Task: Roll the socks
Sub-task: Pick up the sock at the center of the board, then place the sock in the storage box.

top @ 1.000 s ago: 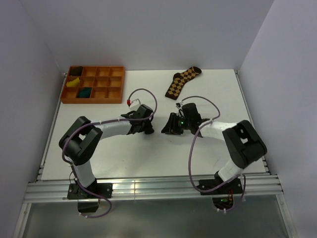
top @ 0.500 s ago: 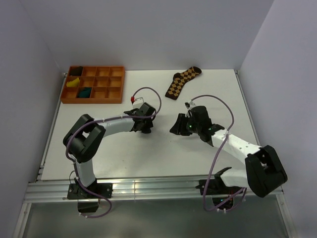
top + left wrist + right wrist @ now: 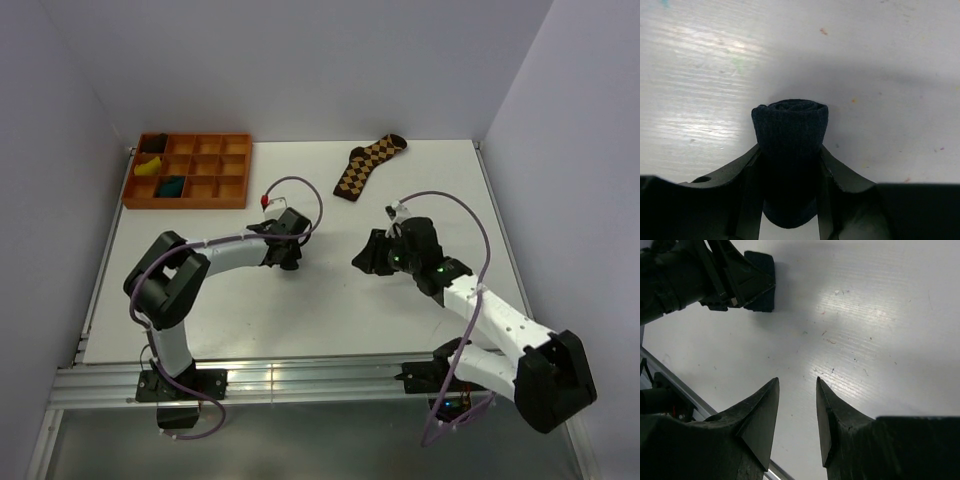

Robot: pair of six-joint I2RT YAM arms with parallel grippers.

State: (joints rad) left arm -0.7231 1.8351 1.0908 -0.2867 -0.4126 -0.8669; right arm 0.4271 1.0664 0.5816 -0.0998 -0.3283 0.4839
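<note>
My left gripper moves up, outward and left in the top view next, then down into the cell beside the teal bundle (image 3: 202,187), as that cell is empty.
In the left wrist view a dark rolled sock (image 3: 790,125) stands between the two fingers of my left gripper (image 3: 790,146), which is shut on it just above the white table. From the top view the left gripper (image 3: 289,260) sits mid-table and covers most of the roll. My right gripper (image 3: 364,260) hangs a short way to its right, open and empty. In the right wrist view its fingers (image 3: 796,381) frame bare table, and the roll (image 3: 761,276) shows at the upper left in the left gripper's fingers.
An orange compartment tray (image 3: 190,205) stands at the back left, with a dark bundle, a yellow one and a teal one (image 3: 171,186) in its left cells. A brown argyle sock (image 3: 368,163) lies flat at the back centre. The table's metal rail runs along the near edge.
My right gripper has drawn back to the right, away from the left gripper, and its arm has swung out to the right. The left gripper has stayed almost in place with the roll.
</note>
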